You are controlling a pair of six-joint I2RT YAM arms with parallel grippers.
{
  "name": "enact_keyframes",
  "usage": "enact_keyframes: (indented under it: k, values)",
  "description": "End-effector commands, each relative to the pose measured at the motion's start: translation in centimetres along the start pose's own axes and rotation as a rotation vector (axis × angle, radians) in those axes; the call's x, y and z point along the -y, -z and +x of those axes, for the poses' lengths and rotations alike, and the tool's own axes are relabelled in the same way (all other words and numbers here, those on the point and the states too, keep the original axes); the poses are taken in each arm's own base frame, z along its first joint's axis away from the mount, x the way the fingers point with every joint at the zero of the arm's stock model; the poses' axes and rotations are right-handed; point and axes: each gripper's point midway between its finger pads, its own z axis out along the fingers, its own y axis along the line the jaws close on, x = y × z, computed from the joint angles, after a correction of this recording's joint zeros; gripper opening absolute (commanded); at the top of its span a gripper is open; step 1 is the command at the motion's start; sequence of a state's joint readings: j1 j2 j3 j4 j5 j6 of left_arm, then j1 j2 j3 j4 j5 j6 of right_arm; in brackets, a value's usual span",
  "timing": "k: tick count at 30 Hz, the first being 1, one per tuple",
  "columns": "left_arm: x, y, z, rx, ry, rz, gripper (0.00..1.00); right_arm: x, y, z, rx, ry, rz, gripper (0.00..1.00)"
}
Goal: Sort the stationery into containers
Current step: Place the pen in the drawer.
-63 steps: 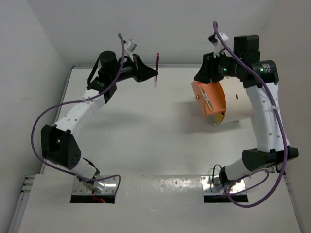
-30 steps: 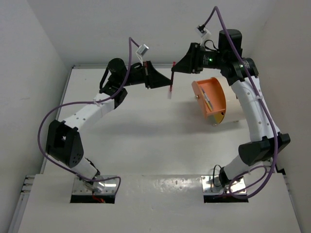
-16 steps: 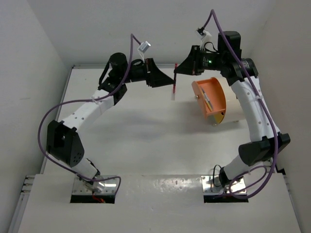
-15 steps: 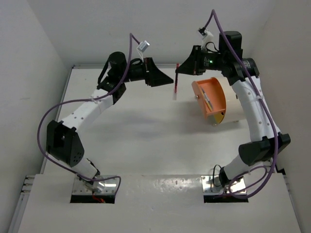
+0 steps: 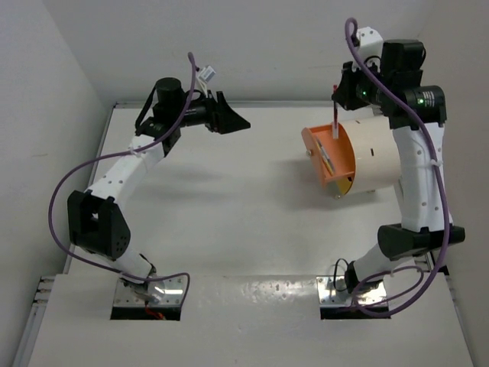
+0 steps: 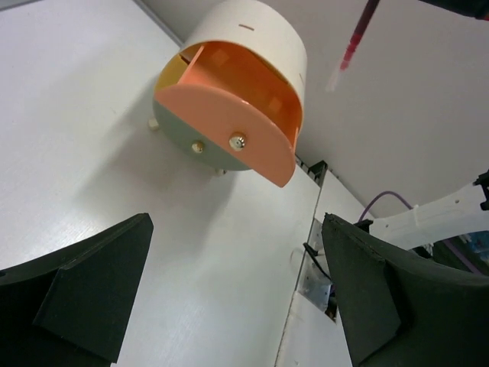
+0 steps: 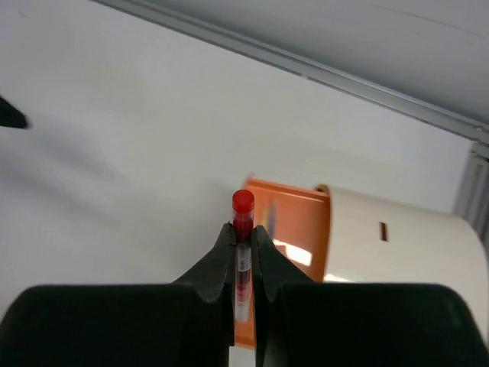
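Next, my right gripper moves down and over the middle of the orange drawer (image 5: 334, 167) (image 7: 294, 222), because that open drawer already holds pens like this red one.
My right gripper (image 5: 335, 97) is shut on a red pen (image 5: 335, 121), which hangs upright above the orange slide-out drawer (image 5: 334, 167) of the cream drum-shaped container (image 5: 376, 157). In the right wrist view the fingers (image 7: 223, 252) pinch the pen (image 7: 242, 203) just below its red cap, with the drawer (image 7: 294, 222) behind it. At least one pen (image 5: 326, 157) lies in the drawer. My left gripper (image 5: 231, 121) stands open and empty at the back left. Its wrist view shows the container (image 6: 252, 46), the half-round orange drawer front and the hanging pen (image 6: 357, 38).
The container stands at the back right of the white table (image 5: 229, 206), near the back wall. A grey rail (image 7: 306, 69) runs along the table's far edge. Both arm bases (image 5: 149, 294) sit at the near edge.
The left gripper opened and let go of the red pen as the right gripper shut on it. The right arm carried it rightward over the drawer; the left arm drew back left.
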State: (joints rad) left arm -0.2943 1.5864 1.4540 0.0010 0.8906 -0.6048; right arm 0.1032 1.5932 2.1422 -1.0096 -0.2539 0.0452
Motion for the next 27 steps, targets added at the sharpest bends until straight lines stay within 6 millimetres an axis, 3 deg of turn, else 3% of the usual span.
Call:
enact_keyframes:
  k: [1,8,11,15,23,27]
  values:
    - [1.4,0.6,-0.8,0.021,-0.088,0.014,1.00,4.3,-1.1,4.6,-0.194,0.172,0.177,0.00]
    - [0.7,0.5,0.0,-0.004,-0.070,-0.008,1.00,6.5,-3.8,8.0,-0.305,0.256,0.237,0.00]
    - [0.2,0.6,0.2,-0.020,-0.067,-0.040,1.00,6.1,-4.8,9.5,-0.351,0.255,0.211,0.00]
    - [-2.0,0.6,1.1,-0.081,-0.045,-0.143,1.00,5.2,-5.9,11.3,-0.397,0.246,0.182,0.00]
    - [-4.2,1.2,1.4,-0.103,-0.075,-0.245,1.00,4.9,-7.0,13.7,-0.498,0.189,0.185,0.00]
    - [-5.3,1.6,1.9,-0.129,-0.065,-0.309,1.00,5.5,-6.4,15.0,-0.588,0.174,0.221,0.00]
